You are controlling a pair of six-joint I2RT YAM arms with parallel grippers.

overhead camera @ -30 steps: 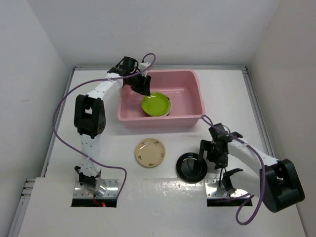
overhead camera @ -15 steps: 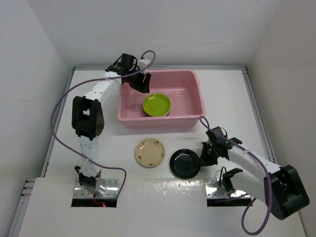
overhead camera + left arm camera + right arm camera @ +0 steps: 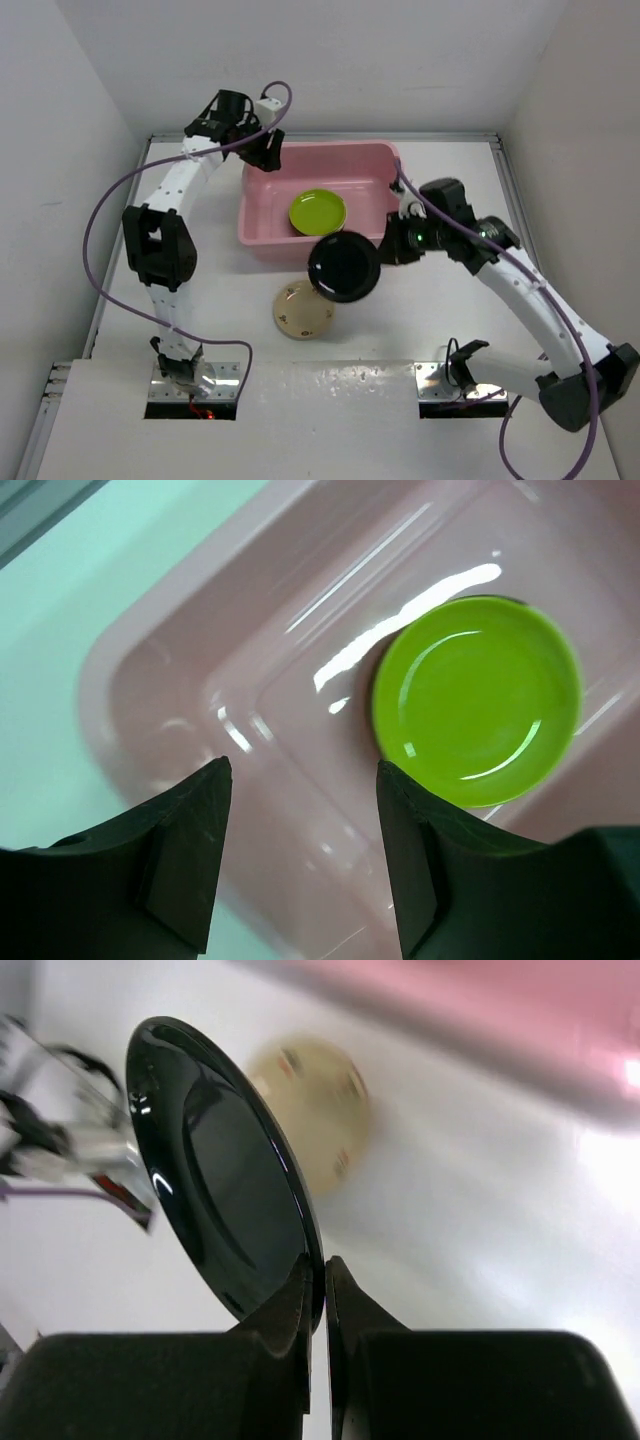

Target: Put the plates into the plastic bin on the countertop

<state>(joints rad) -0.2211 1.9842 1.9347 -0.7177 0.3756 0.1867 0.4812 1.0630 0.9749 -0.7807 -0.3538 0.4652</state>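
The black plate (image 3: 343,266) in my right gripper still hangs outside the bin, so next I will carry it outward over the bin's front side, lower it onto the lime green plate (image 3: 318,211) and let go.
The pink plastic bin (image 3: 380,165) stands at the back of the white countertop (image 3: 460,330). Inside it a lime green plate (image 3: 318,211) lies on top of a dark one. My right gripper (image 3: 384,252) is shut on the rim of a glossy black plate (image 3: 343,266), held in the air before the bin's front wall. In the right wrist view that black plate (image 3: 225,1185) stands on edge between my fingers. A cream plate (image 3: 303,309) rests flat on the countertop below. My left gripper (image 3: 268,158) hangs open over the bin's back left corner, holding nothing; the green plate (image 3: 476,698) shows beyond its fingers.
White walls close in the countertop on the left, back and right. The arm bases sit on a raised ledge (image 3: 330,385) at the near edge. Purple cables (image 3: 105,215) loop beside both arms.
My right gripper has shut on the black plate and lifted it from the countertop up toward the bin. My left gripper has drawn back and left to the bin's rear corner.
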